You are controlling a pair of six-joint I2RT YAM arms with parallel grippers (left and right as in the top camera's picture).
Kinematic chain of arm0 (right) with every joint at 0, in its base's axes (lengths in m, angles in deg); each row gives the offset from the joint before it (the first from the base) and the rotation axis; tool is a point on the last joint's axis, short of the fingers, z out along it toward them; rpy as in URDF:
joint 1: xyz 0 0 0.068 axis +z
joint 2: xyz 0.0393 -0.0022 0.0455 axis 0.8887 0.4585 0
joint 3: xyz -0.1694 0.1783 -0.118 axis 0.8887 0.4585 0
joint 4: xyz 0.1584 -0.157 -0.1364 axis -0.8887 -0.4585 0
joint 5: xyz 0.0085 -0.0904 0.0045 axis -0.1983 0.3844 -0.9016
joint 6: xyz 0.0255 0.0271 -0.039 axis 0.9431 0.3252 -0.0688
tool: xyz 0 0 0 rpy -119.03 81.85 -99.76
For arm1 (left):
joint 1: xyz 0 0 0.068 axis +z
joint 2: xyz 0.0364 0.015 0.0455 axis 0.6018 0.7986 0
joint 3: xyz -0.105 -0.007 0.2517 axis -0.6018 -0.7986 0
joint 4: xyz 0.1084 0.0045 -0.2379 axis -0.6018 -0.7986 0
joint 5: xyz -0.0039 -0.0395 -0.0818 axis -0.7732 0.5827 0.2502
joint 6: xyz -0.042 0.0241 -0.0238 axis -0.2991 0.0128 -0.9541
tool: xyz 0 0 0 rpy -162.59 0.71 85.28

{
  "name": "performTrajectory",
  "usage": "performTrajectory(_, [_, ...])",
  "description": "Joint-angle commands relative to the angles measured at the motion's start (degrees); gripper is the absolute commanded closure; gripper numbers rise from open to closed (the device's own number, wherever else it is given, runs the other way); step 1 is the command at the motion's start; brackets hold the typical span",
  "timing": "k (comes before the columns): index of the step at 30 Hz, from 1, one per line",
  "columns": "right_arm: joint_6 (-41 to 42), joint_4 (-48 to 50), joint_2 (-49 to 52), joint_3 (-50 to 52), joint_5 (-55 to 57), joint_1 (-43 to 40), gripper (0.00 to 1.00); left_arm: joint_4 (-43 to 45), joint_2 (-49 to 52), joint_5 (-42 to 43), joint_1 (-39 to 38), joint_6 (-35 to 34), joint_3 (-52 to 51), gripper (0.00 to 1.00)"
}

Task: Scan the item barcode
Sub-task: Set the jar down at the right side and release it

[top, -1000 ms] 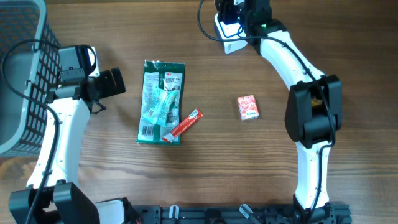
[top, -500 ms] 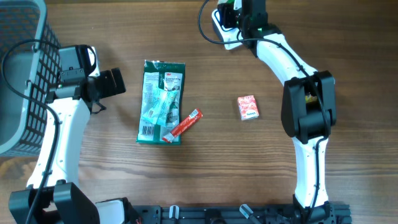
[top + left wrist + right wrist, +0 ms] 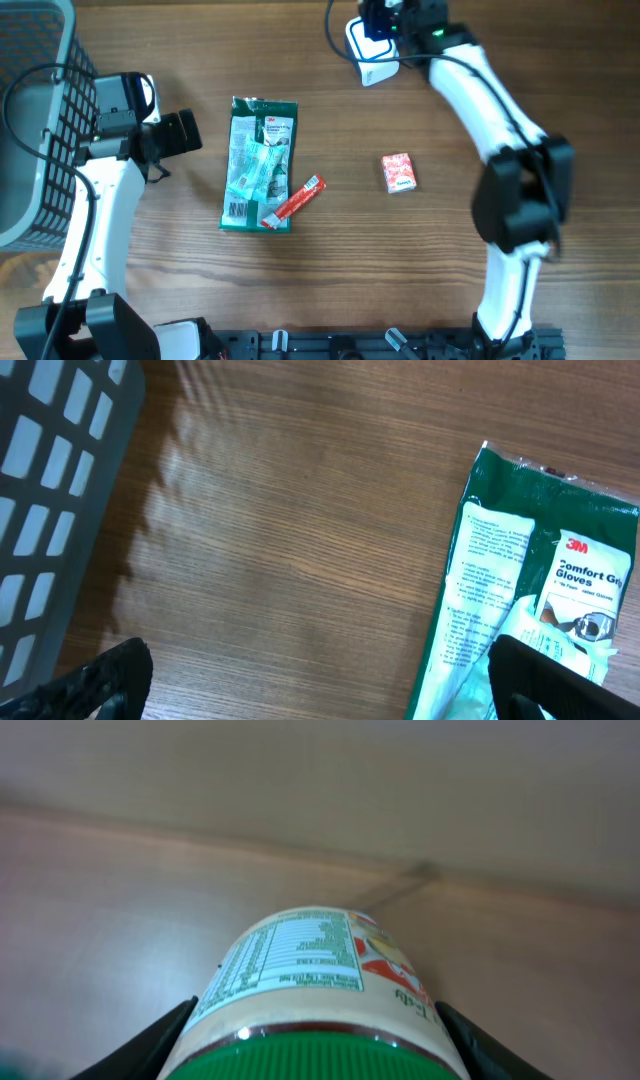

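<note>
I need to move my right gripper back from the white device (image 3: 368,55) first and tilt it downward. Then I will lower the jar (image 3: 310,990) beside the small red box, where the wood is empty.
A jar (image 3: 310,990) with a green screw cap and a printed nutrition label fills the right wrist view. My right gripper (image 3: 315,1050) is shut on it, one finger on each side just below the cap. From overhead, the right gripper (image 3: 392,18) is at the far edge of the table, beside a white device (image 3: 368,55) with a black cable. No barcode is readable on the jar. My left gripper (image 3: 182,133) hovers wide open and empty over bare wood, just left of the green glove pack (image 3: 258,163). Its right fingertip (image 3: 560,680) overlaps the edge of the glove pack (image 3: 530,590).
A grey mesh basket (image 3: 35,120) stands at the left edge, and its wall (image 3: 50,490) shows in the left wrist view. A red stick sachet (image 3: 295,201) lies against the glove pack. A small red box (image 3: 398,172) lies in the middle right.
The right arm has swung, with its elbow moving right and its wrist shifting slightly right at the far edge. The left arm and the table items have not moved.
</note>
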Motion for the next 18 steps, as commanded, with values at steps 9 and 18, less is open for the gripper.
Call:
performTrajectory(9, [-0.9,-43.6,-10.8,2.1,0.4,-8.1,0.67,0.1,0.2,-0.5,0.2,0.8,0.3,0.00])
performTrajectory(18, [1.0,-38.3,-10.8,21.9,2.1,-9.8,0.63,0.1,0.2,-0.5,0.2,0.9,0.3,0.00])
